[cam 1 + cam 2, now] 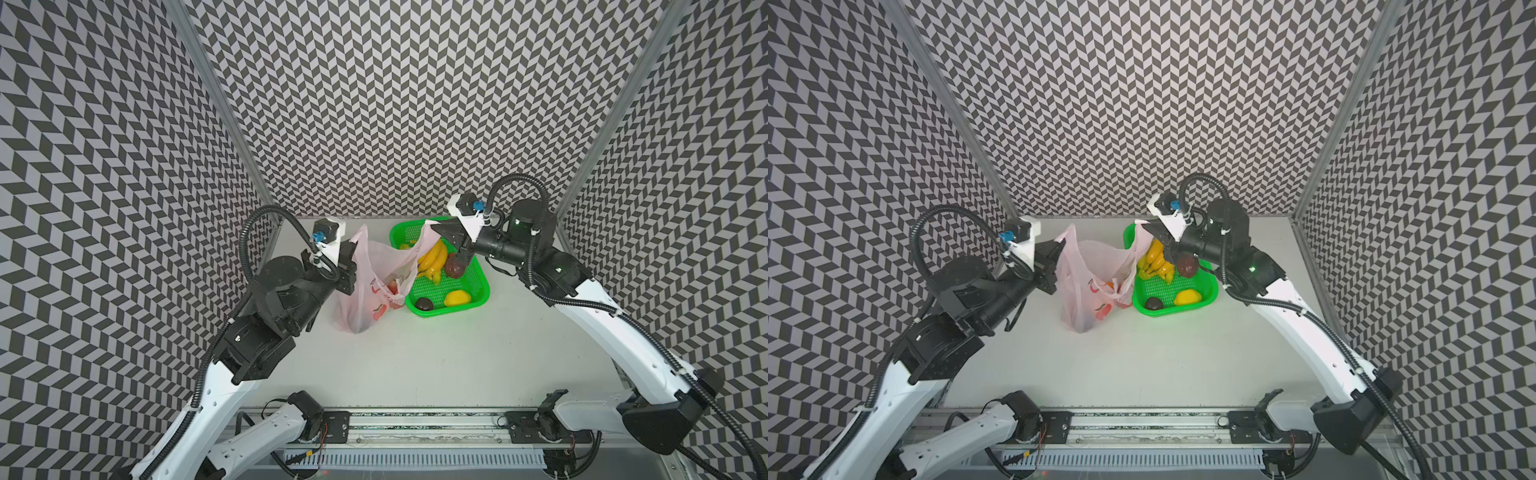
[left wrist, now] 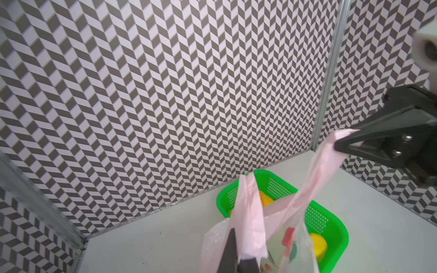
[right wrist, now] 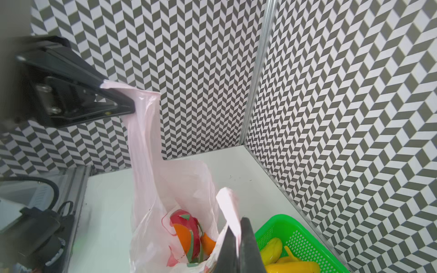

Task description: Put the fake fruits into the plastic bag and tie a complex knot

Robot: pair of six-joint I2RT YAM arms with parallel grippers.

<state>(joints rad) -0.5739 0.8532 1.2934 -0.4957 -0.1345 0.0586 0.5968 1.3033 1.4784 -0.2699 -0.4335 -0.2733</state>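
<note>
I need to pull my right gripper away from the left gripper next, over the green basket (image 3: 295, 244), and let go of the bag's handle, because the bag's opening hangs narrow between my grippers.
The pale-pink plastic bag (image 1: 361, 295) (image 1: 1086, 291) stands on the table, its mouth stretched open between my two grippers. My left gripper (image 1: 354, 250) (image 2: 238, 256) is shut on the bag's left handle. The right gripper (image 1: 432, 227) (image 3: 236, 245) is shut on the right handle (image 3: 228, 205), held up over the basket. In the right wrist view an orange and a pink dragon fruit (image 3: 186, 232) lie inside the bag. Yellow bananas (image 1: 434, 257), a lemon (image 1: 457, 298) and two dark brown round fruits (image 1: 455, 266) (image 1: 424, 304) sit in the basket. No knot shows.
A green mesh basket (image 1: 484, 284) (image 1: 1214, 291) stands right of the bag, near the back wall. Patterned walls close in the table at the back and on both sides. Bare white tabletop (image 1: 415, 357) spreads in front of the bag.
</note>
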